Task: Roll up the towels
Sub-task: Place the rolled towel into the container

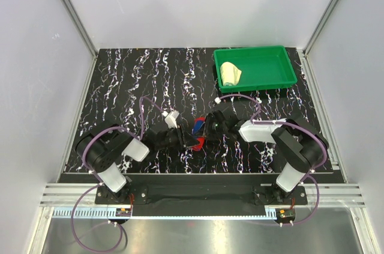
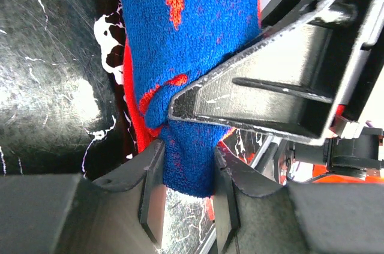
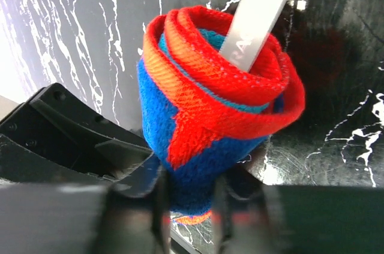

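My right gripper lifts the red roll outward next and lowers it beside the pale yellow towel to release, since the green tray's bottom is bare there.
The red towel with blue patches is wound into a tight roll between both arms at the table's middle. My left gripper is shut on a blue fold of the red towel, its pads pressing it from both sides. My right gripper is shut on the roll's lower end, and the red towel's spiral top faces the camera. One right finger crosses the left wrist view against the cloth. The pale yellow towel lies bunched in the green tray.
The green tray stands at the back right of the black marbled table. A white cloth label sticks up at the roll's top in the right wrist view. Purple cables loop around both arm bases.
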